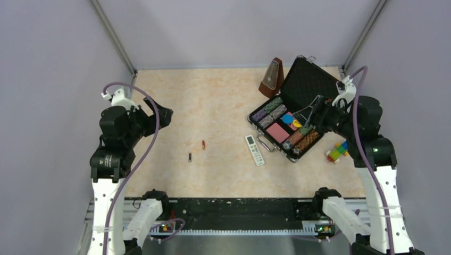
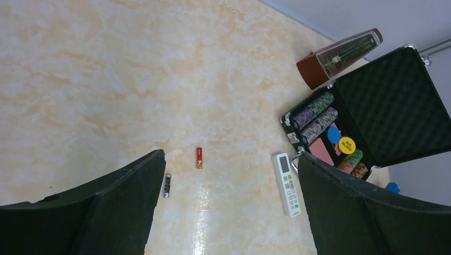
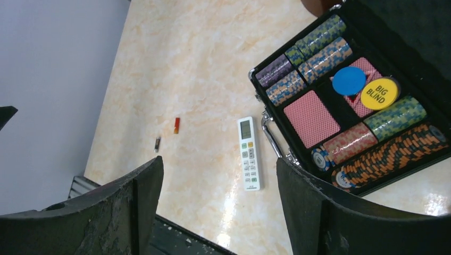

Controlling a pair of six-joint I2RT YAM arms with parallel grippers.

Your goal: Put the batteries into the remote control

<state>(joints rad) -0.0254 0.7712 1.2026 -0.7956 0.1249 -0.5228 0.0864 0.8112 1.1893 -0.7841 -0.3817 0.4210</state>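
My right gripper moves to the left in the top view and down astride the remote's buttoned near end next, since that end sticks out past the case handle.
The red battery and the black battery lie apart on the marble table, left of centre. To their right lies the white remote control, buttons up, beside the case handle. My left gripper hangs open above the table's left side, well back from both batteries. In the left wrist view the red battery, black battery and remote lie far below the open left gripper. My right gripper hovers open over the chip case; its view shows the remote and both batteries.
An open black poker-chip case with chips and cards sits at the back right. A brown metronome stands behind it. Coloured toy blocks lie at the right edge. The black base rail runs along the near edge.
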